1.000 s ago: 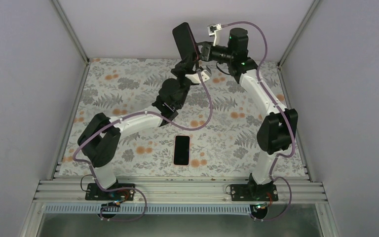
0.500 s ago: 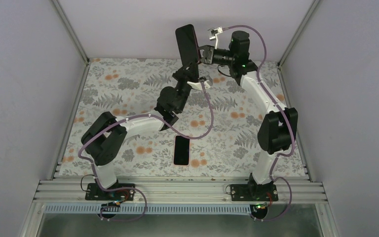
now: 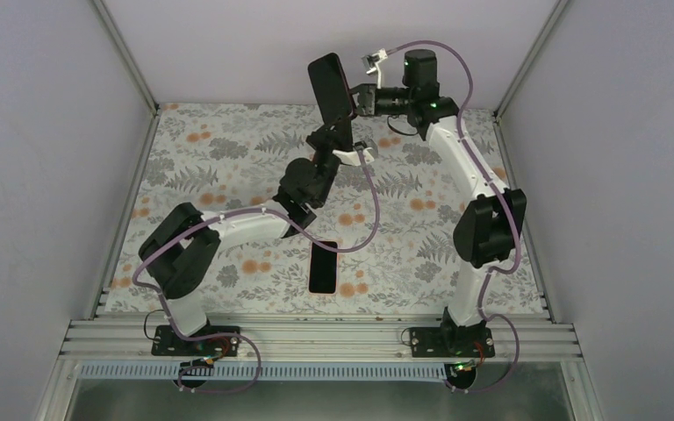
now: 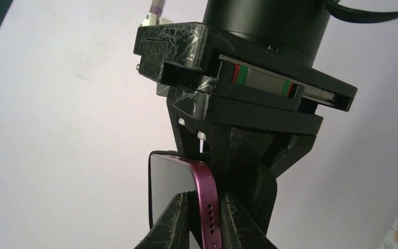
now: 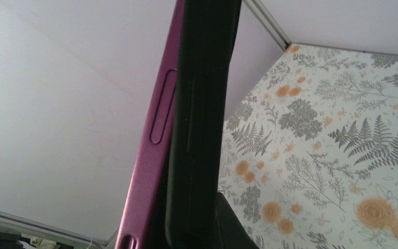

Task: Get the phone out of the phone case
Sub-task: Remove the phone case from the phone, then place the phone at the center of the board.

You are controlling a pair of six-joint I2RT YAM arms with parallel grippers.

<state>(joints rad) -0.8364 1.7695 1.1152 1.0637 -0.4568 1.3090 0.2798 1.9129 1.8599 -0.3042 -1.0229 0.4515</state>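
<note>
I need to pull my right gripper away from the phone and lower it to the open floral cover.
My left gripper (image 3: pixel 340 125) is raised at the back of the table, shut on the lower end of a purple-edged phone (image 3: pixel 330 82) and holding it upright in the air. In the left wrist view my fingers (image 4: pixel 179 218) clamp the phone (image 4: pixel 172 181) by its screen and back. My right gripper (image 3: pixel 362 95) is at the phone's upper right edge. The right wrist view shows the purple phone edge (image 5: pixel 153 150) beside the black phone case (image 5: pixel 202 129), with a narrow gap between them. The right gripper's own fingers barely show there.
A flat black slab (image 3: pixel 323 266) lies on the floral table cover (image 3: pixel 211 149) near the front centre. Grey walls and metal frame posts (image 3: pixel 127 61) enclose the table. Cables loop off both arms.
The left arm has shifted and re-angled the raised phone slightly. The right gripper has stayed against its upper edge and followed it. The black slab on the table has not moved.
</note>
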